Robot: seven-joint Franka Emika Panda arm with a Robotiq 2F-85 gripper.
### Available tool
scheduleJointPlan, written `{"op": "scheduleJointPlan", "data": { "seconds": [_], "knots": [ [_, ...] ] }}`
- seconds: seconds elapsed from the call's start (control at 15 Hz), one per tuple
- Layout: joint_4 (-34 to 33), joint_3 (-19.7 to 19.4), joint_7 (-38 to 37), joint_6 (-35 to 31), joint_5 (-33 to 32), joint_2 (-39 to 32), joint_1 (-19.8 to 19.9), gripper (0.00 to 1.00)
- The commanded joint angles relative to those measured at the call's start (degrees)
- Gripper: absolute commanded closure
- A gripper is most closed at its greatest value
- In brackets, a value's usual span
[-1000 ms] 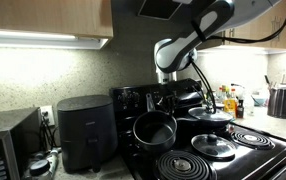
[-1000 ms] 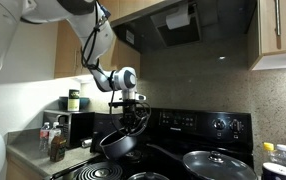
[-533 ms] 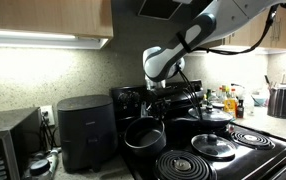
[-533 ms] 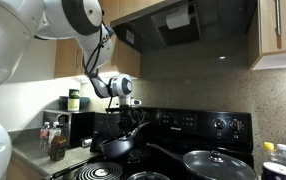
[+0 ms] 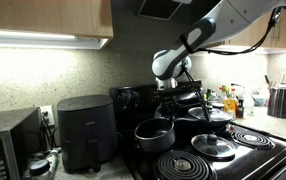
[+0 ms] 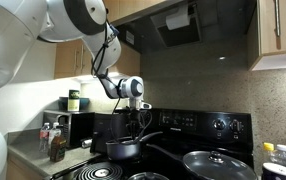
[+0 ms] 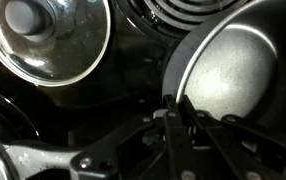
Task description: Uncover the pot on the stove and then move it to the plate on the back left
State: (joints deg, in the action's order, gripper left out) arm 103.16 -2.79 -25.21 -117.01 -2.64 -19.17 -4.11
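Note:
My gripper carries the pot outward next and brings it down onto the stove's back corner by the air fryer, since the pot hangs close to the large coil.
The dark round pot shows in both exterior views (image 5: 154, 133) (image 6: 126, 150), uncovered and level, low over the back left of the black stove (image 5: 233, 150). My gripper (image 5: 172, 97) (image 6: 135, 120) reaches down from above and is shut on the pot's rim. In the wrist view the jaws (image 7: 176, 110) pinch the rim, with the pot's grey inside (image 7: 233, 70) to the right. The small burner plate is hidden beneath the pot. A glass lid with a knob (image 5: 214, 148) (image 7: 48, 35) lies on the stove apart from the pot.
A large spiral coil burner (image 5: 183, 165) lies in front of the pot. A wider pan with a lid (image 5: 211, 115) (image 6: 218, 163) stands beside it. A black air fryer (image 5: 83, 130) stands left of the stove, and a kettle (image 5: 283, 100) and bottles stand on the far counter.
The pot was tilted and higher; it has come down and levelled out, shifting slightly sideways with my gripper still on its rim.

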Motion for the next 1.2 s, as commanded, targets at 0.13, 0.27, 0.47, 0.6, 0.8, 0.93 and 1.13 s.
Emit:
{"op": "scheduleJointPlan", "data": {
  "seconds": [0.13,0.27,0.47,0.6,0.8,0.93,1.13],
  "knots": [
    [-1.72,-0.02,2.63,3.22,6.95,-3.29,3.52,0.98],
    [-3.3,0.16,3.22,3.26,7.56,-5.11,3.61,0.98],
    [-6.47,0.79,5.07,2.81,7.62,-7.81,3.01,0.98],
    [-8.16,0.62,4.46,1.88,6.23,-8.91,2.23,0.98],
    [-10.35,0.14,3.56,1.27,4.96,-10.47,1.27,0.98],
    [-11.7,0.0,3.54,1.81,4.76,-11.51,1.04,0.98],
    [-13.13,-0.16,3.85,2.92,4.39,-12.69,0.89,0.67]
  ]
}}
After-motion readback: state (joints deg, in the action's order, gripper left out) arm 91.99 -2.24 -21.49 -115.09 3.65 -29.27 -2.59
